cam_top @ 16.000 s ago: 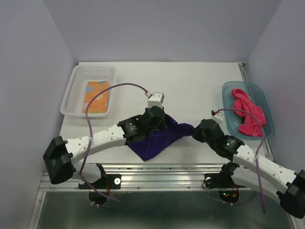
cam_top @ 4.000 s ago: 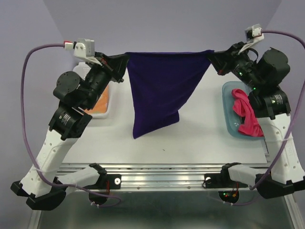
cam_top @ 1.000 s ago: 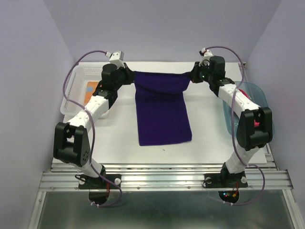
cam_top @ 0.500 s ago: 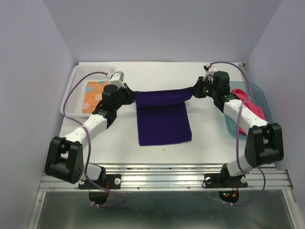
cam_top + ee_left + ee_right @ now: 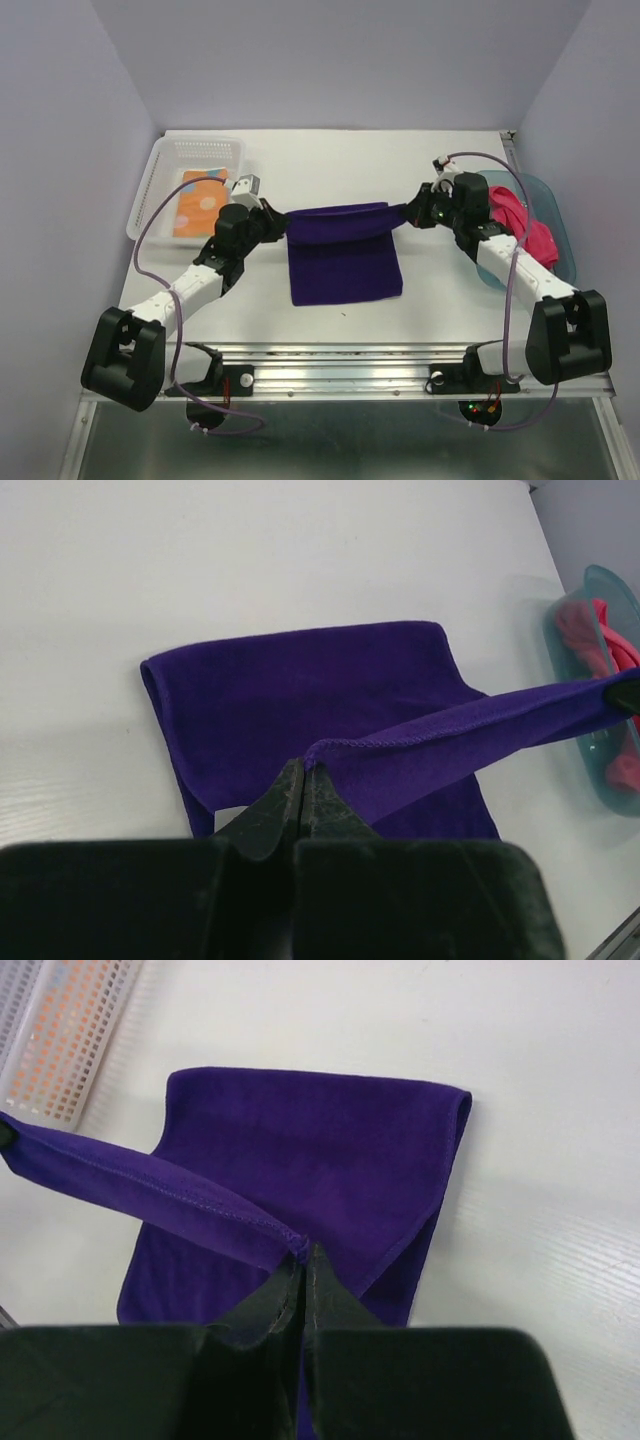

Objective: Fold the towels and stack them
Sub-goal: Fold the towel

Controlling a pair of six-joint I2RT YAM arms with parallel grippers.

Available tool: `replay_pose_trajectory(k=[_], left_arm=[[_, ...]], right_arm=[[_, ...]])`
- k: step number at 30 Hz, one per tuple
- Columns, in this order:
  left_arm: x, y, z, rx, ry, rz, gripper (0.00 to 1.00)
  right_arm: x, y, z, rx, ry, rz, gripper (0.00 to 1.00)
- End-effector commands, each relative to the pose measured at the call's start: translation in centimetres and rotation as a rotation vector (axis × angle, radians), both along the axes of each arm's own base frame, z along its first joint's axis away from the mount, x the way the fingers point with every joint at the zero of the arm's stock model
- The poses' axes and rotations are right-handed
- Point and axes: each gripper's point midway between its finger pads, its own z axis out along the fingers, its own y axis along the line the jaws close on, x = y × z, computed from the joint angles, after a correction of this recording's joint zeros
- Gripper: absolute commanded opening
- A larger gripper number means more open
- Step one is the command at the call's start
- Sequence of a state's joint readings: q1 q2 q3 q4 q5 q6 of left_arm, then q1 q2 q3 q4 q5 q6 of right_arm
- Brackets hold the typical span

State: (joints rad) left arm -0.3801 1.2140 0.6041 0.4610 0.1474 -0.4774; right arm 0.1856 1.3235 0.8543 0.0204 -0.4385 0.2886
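I should next bring my right gripper's held corner back and down to the uncovered near part of the lower layer (image 5: 390, 275) and release it.
The dark purple towel (image 5: 343, 262) lies on the table's middle, its far part lifted and stretched between both grippers. My left gripper (image 5: 276, 219) is shut on the towel's left corner (image 5: 312, 752). On the other side my right gripper (image 5: 410, 213) is shut on the right corner (image 5: 300, 1245). The raised edge hangs over the flat lower layer (image 5: 290, 695), also seen from the right wrist (image 5: 330, 1140). An orange towel with pale dots (image 5: 199, 201) lies folded in the clear basket. A pink-red towel (image 5: 520, 226) sits bunched in the teal tub.
The clear plastic basket (image 5: 163, 172) stands at the back left, seen also as a white grid (image 5: 60, 1030). At the right edge is the teal translucent tub (image 5: 556, 215), showing too in the left wrist view (image 5: 580, 650). Both arms reach inward over the table.
Both grippers have come toward the near edge and lower with the towel's far edge, so the lifted part now overlaps more of the flat layer.
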Motion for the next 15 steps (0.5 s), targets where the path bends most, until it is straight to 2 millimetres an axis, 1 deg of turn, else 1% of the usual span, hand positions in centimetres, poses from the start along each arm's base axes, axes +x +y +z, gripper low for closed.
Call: replay_pose_trajectory(k=[1, 3, 4, 6, 7, 8, 10, 13, 14, 15], left_arm=[[-0.6, -0.6, 0.1, -0.032, -0.032, 0.012, 0.0], [-0.8, -0.5, -0.7, -0.03, -0.014, 0.022, 0.0], [-0.9, -0.5, -1.0, -0.03, -0.008, 0.022, 0.0], [-1.5, -0.3, -2.5, -0.034, 0.027, 0.033, 0.0], [-1.6, -0.3, -2.8, -0.031, 0.033, 0.032, 0.0], [-1.7, -0.2, -3.3, -0.031, 0.041, 0.038, 0.0], [-2.0, -0.2, -4.1, -0.031, 0.064, 0.04, 0.0], [-3.3, -0.3, -5.7, -0.037, 0.104, 0.024, 0.0], [-3.7, -0.5, -6.1, -0.04, 0.113, 0.018, 0.0], [-3.9, -0.7, -6.1, -0.054, 0.111, 0.017, 0.0]], right_arm=[[-0.5, 0.3, -0.4, 0.013, -0.02, 0.007, 0.01], [-0.7, 0.4, -1.0, 0.019, -0.002, 0.006, 0.01], [-0.8, 0.5, -1.7, 0.021, 0.016, 0.004, 0.01], [-1.6, 0.6, -3.4, 0.027, 0.058, 0.002, 0.01], [-1.5, 0.6, -3.3, 0.033, 0.055, -0.004, 0.01], [-1.9, 0.5, -4.2, 0.035, 0.079, -0.012, 0.01], [-2.0, 0.4, -4.9, 0.039, 0.108, -0.028, 0.01], [-2.6, 0.2, -5.7, 0.04, 0.139, -0.041, 0.01], [-2.8, 0.2, -5.8, 0.045, 0.143, -0.046, 0.01], [-3.2, 0.2, -6.1, 0.054, 0.151, -0.047, 0.01]])
